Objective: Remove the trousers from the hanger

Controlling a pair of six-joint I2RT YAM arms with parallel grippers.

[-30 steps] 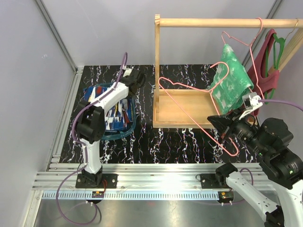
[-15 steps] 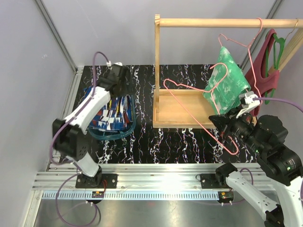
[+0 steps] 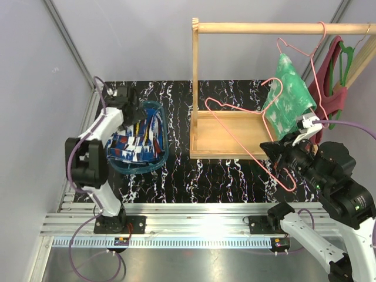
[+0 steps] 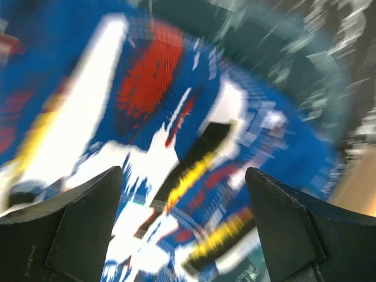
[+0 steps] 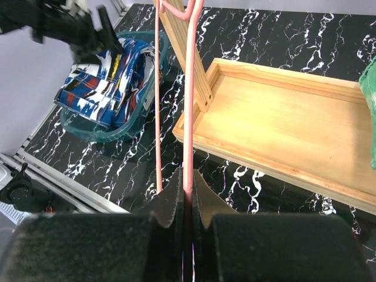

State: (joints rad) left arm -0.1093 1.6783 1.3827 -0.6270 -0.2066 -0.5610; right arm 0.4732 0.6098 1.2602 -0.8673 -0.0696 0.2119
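Note:
My right gripper lifts outward next and sets the hanger's hook over the bar's bare part beside the green trousers [image 3: 286,97], because the hanger [image 5: 191,88] is empty.
The blue patterned trousers [image 3: 136,143] lie folded in a teal basket [image 3: 160,157], apart from any hanger. Above the basket's back left rim hovers my left gripper [image 3: 124,106], open and empty; in its wrist view the blurred trousers [image 4: 176,117] fill the space beyond the spread fingers [image 4: 70,235]. The green mottled trousers [image 3: 286,97] hang on a pink hanger from the wooden rail [image 3: 276,27]. My right gripper [image 5: 188,182] is shut on the wire of an empty pink hanger [image 5: 191,88], held in front of the rack; the same gripper [image 3: 281,154] shows from above.
A wooden rack with a tray base [image 3: 226,138] stands at the back right. The maroon sleeveless top [image 3: 332,88] hangs on a green hanger at the rail's right end. A grey wall runs close along the left side. The table is black marbled.
My left gripper opened and let go of the blue trousers in the basket, then moved a short way left, staying above the basket's back rim. The right gripper has kept its grip on the empty hanger, hardly moving.

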